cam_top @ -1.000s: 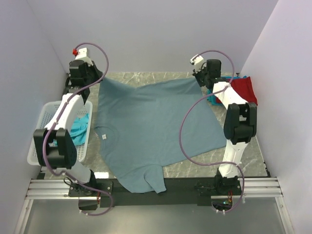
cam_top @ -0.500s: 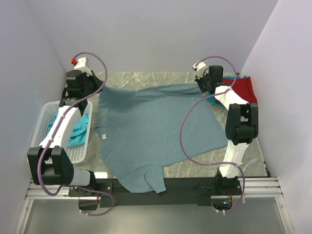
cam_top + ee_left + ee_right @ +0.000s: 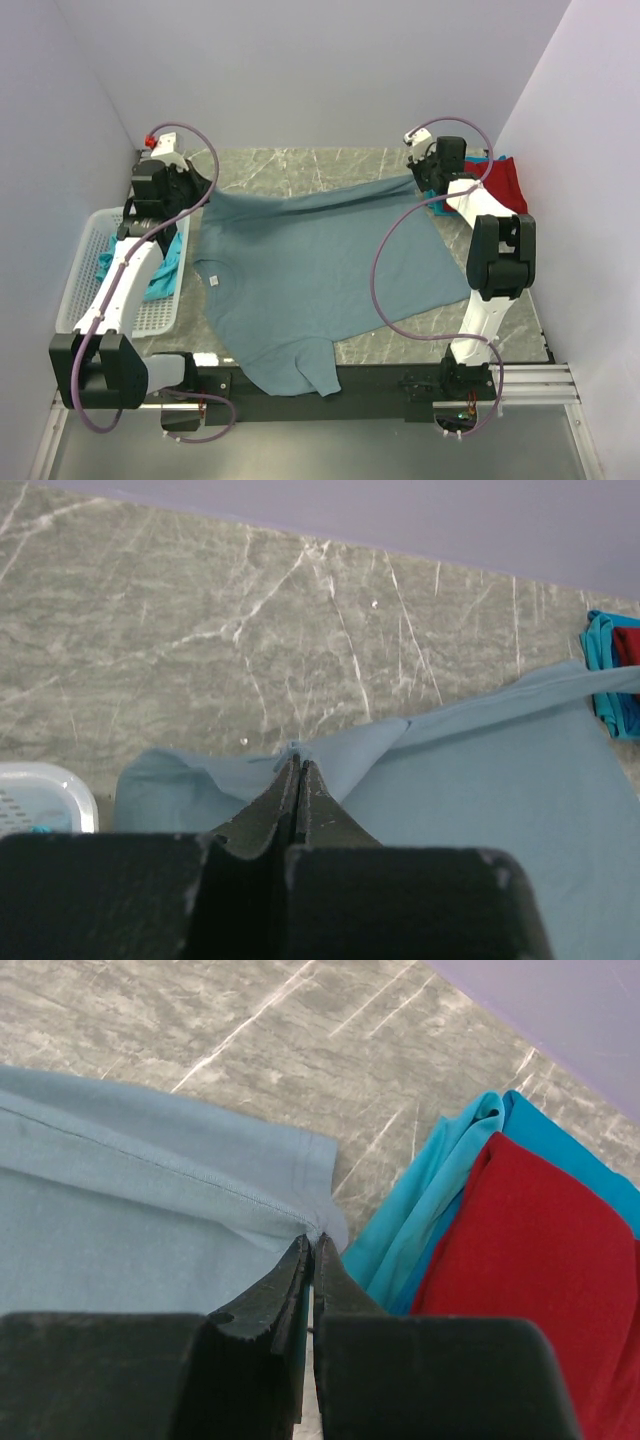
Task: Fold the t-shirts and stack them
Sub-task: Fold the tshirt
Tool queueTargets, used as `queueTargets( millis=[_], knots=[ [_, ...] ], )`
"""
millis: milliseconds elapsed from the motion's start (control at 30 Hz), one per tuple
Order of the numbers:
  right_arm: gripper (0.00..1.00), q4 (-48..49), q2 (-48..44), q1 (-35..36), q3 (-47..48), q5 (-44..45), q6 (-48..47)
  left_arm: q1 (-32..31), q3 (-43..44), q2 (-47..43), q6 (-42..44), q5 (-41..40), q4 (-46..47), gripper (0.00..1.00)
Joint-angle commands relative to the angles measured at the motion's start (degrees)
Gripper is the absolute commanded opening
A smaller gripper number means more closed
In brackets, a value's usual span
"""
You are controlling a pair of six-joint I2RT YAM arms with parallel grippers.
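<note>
My right gripper moves back and down next to release the lifted corner, since the shirt's edge (image 3: pixel 418 206) beside the teal t-shirt lies below and back of the gripper.
The large slate blue-grey t-shirt (image 3: pixel 310 270) lies spread over the marble table, its collar at the left and one sleeve hanging over the near edge. My left gripper (image 3: pixel 196 190) is shut on its far sleeve (image 3: pixel 292 752). My right gripper (image 3: pixel 424 180) is shut on its far right hem corner (image 3: pixel 318 1228). The far side edge is lifted and stretched between them. A red t-shirt (image 3: pixel 502 182) lies folded on a teal t-shirt (image 3: pixel 438 202) at the far right; both show in the right wrist view, red (image 3: pixel 540 1260) over teal (image 3: pixel 430 1220).
A white plastic basket (image 3: pixel 95 290) stands at the left with another teal t-shirt (image 3: pixel 160 268) in it. Purple walls close in the back and both sides. The black rail (image 3: pixel 380 380) with the arm bases runs along the near edge.
Both grippers have pulled the far side edge outward and toward the near side; the left arm has swung out to the left. The side edge now runs taut and lower across the table.
</note>
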Motion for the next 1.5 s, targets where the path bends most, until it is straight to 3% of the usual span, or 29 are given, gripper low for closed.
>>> queueTargets(
  millis=[0,1333,1400,1467],
  knots=[
    [0.0,2.07,-3.19,-0.45,-0.63,-0.65,0.46,-0.34,-1.62,-2.8,-0.95,1.29,0.15,0.0],
    [0.0,-2.05,-3.01,-1.85,-5.55,3.91,-5.68,-5.35,-13.14,-11.85,-4.82,0.49,-5.03,0.01],
    [0.05,-3.29,-3.01,-2.03,-6.26,3.92,-7.7,-5.44,-13.23,-11.94,-4.82,0.84,-5.3,0.01],
    [0.18,-5.83,-3.1,-2.2,-6.87,3.22,-9.46,-5.44,-13.32,-11.85,-4.82,1.37,-5.74,0.01]
  ],
)
